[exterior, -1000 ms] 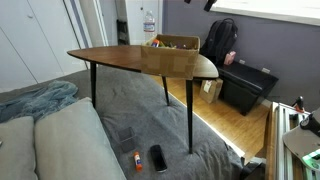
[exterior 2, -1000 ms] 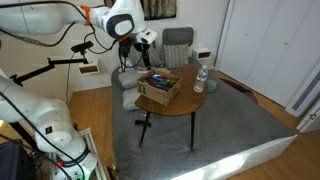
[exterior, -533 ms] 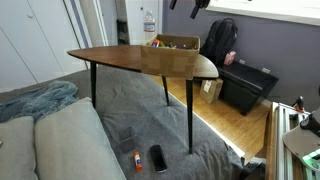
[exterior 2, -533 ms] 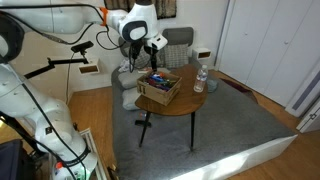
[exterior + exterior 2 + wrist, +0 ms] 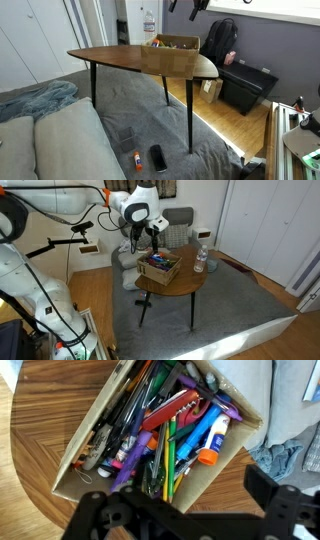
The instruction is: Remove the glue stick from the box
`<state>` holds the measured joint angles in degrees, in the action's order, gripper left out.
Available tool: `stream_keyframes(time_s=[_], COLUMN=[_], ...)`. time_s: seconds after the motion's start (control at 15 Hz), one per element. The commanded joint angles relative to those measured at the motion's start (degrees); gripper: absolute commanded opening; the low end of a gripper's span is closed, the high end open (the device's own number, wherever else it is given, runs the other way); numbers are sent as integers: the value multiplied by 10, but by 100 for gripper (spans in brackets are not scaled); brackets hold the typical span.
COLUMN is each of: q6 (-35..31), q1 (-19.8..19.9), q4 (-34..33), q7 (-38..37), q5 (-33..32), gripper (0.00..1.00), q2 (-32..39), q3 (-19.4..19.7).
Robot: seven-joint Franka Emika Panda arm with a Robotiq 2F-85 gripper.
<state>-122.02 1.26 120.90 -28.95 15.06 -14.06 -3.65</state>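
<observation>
My gripper is open above the glue stick, and the glue stick's cap end is uncovered. So my gripper should go down into the box (image 5: 90, 435) with its fingers on both sides of the orange cap (image 5: 208, 457).
The small tan cardboard box (image 5: 90, 435) is full of pens, pencils and markers; it stands on the round wooden table in both exterior views (image 5: 173, 43) (image 5: 160, 267). The glue stick (image 5: 213, 436), white with a blue label and an orange cap, lies along the box's right-hand wall in the wrist view. My gripper (image 5: 180, 502) hangs above the box, open and empty, with its black fingers (image 5: 268, 488) wide apart over the box's near edge and the bare table. It shows in both exterior views (image 5: 156, 226) (image 5: 197, 5), well above the box.
A clear water bottle (image 5: 200, 259) (image 5: 148, 22) stands on the table (image 5: 120, 60) beside the box. Grey cushions are behind the table. A dark backpack (image 5: 222, 42) sits on a large black chest (image 5: 247, 87) on the floor nearby.
My gripper has moved sideways to a place over the box during the last second. In the last half second it has hardly moved. The box and its contents are unchanged.
</observation>
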Motion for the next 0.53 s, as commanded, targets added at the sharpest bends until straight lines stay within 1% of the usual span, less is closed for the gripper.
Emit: stream_keyframes(time_s=[0.0,0.13,0.33,0.47], q6=[-22,-34,-24,-10], q1=[-10,-12,-17,-16], q4=[-6,-9,-18,-29], q7=[69,118,213,262], q5=[53,87,164,205], gripper=[100,100,100,100], q2=[37,56,86,106], q3=[22,31,42,46])
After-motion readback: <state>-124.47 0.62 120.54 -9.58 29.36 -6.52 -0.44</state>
